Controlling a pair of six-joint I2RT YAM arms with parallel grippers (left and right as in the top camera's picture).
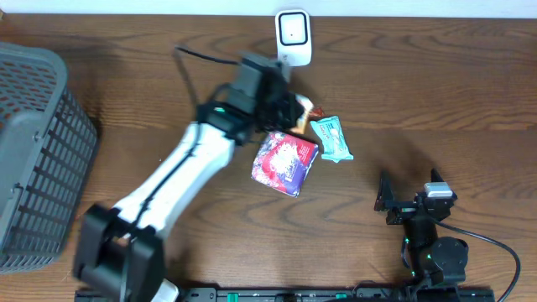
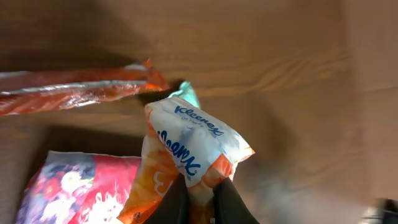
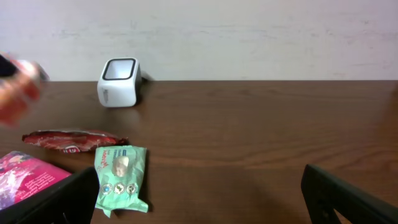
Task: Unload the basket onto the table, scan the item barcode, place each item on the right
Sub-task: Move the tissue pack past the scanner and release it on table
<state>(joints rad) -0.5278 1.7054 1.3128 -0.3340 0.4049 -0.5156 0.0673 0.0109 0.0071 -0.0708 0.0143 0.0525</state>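
Note:
My left gripper will lower the Kleenex pack onto the table (image 1: 307,132) (image 2: 129,129), between the red-orange wrapper, the pink package and the teal pack.
My left gripper (image 2: 202,200) is shut on an orange and white Kleenex tissue pack (image 2: 196,146), pinching its lower end and holding it above the table. In the overhead view the left gripper (image 1: 288,107) hovers just in front of the white barcode scanner (image 1: 294,38), with the pack mostly hidden under it. The right wrist view shows the scanner (image 3: 119,81) standing upright at the table's back, and the pack as an orange blur (image 3: 15,90) at the left edge. My right gripper (image 1: 409,203) rests open and empty at the front right.
Below the held pack lie a long red-orange snack wrapper (image 2: 74,90), a pink printed package (image 1: 285,164) and a teal wipes pack (image 1: 332,139). A grey mesh basket (image 1: 33,159) stands at the far left. A black cable runs behind the left arm.

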